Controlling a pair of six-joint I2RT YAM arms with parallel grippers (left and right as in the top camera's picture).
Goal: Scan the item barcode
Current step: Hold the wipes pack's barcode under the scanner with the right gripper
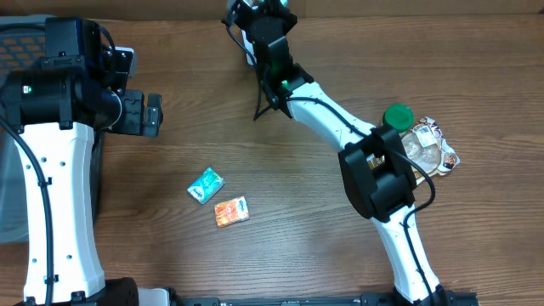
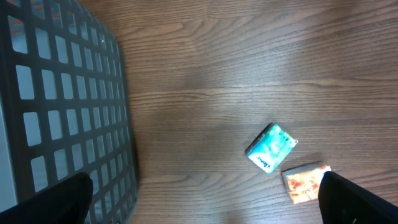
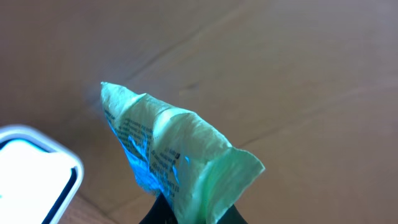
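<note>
I should move my right gripper back and down next and let go of the packet on the foil snack bag (image 1: 437,151). The bag is below the gripper and to its right in the overhead view.
A pale green packet (image 3: 177,152) with small printed text is pinched at its lower end by my right gripper (image 3: 193,214), which is shut on it. A blue glow lies on the packet's printed side. The packet is held up in front of a brown cardboard wall. In the overhead view the right gripper (image 1: 259,15) is at the far back edge of the table, and the packet is hidden by the arm. My left gripper (image 1: 151,115) hangs open over the left of the table, its fingertips (image 2: 357,199) wide apart with nothing between them.
A teal packet (image 1: 206,184) (image 2: 272,147) and an orange packet (image 1: 231,211) (image 2: 305,183) lie mid-table. A green-lidded jar (image 1: 398,116) and a foil snack bag (image 1: 432,149) sit at the right. A grey mesh basket (image 2: 62,106) stands at the left. A white dark-rimmed device (image 3: 31,168) is beside the held packet.
</note>
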